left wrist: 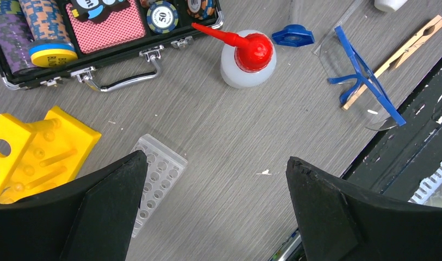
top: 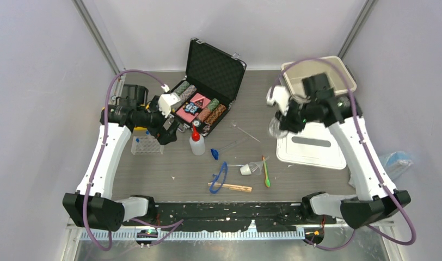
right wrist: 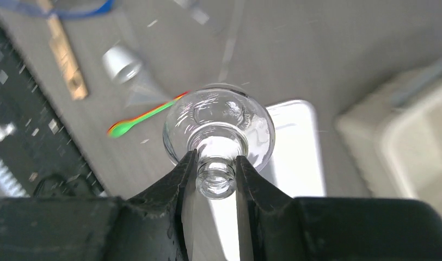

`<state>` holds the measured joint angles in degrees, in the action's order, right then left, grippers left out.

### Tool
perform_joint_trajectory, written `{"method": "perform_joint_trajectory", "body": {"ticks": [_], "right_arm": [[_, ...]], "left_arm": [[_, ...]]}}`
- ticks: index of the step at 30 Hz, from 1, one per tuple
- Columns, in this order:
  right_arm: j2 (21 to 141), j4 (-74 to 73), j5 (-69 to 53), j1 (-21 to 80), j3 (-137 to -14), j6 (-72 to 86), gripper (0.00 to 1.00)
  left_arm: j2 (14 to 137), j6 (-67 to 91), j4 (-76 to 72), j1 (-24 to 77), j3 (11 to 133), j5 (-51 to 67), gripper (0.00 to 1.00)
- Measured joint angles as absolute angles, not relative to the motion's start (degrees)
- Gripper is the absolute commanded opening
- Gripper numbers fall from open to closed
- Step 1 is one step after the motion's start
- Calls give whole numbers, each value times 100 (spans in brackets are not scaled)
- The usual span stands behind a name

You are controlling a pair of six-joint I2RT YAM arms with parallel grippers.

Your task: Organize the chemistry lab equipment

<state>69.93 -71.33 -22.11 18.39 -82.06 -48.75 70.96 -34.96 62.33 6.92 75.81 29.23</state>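
Note:
My right gripper carries the flask outward next, lowers it inside the beige bin point(right wrist: 423, 138) and releases, because the bin stands open with the white lid point(right wrist: 298, 152) off.
My right gripper point(right wrist: 215, 156) is shut on the neck of a clear round glass flask point(right wrist: 219, 122), held above the left edge of the white lid point(right wrist: 298, 152); from above the flask point(top: 274, 128) hangs below that gripper point(top: 278, 120). My left gripper point(left wrist: 216, 157) is open and holds nothing, hovering over the clear tube rack point(left wrist: 160, 173) beside the yellow tube rack point(left wrist: 36, 152). On the table lie the red-capped squeeze bottle point(left wrist: 249, 60), blue goggles point(left wrist: 363, 76), wooden clamp point(left wrist: 409, 46), green spatula point(right wrist: 145, 117) and funnel point(right wrist: 126, 68).
The open black case of poker chips point(top: 208, 92) stands at the back centre. A beige bin point(top: 317, 73) sits at the back right, behind the white lid point(top: 311, 144). A small blue piece point(left wrist: 293, 36) and a thin rod point(top: 246, 132) lie mid-table.

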Motion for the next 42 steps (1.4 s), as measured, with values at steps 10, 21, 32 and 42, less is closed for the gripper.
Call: {"method": "perform_joint_trajectory", "body": {"ticks": [10,21,32,42], "right_arm": [[9732,-6775,-2018,-126,-12199,-4088,5],[11769,-5450,-814,-552,-12534,-3802,5],[12586,-5448,-906,-486,-12623,-4200,5],[11828,-5572,-1050,32,-10704,-3977,5]], "left_arm": [[7113,-3310,6145,701,7581,2991,100],[7264,-3186,6104,701,7581,2947,100],[7478,-3142,6073,701,7581,2895,100],[7478,-3063,5981,701,7581,2853,100]]}}
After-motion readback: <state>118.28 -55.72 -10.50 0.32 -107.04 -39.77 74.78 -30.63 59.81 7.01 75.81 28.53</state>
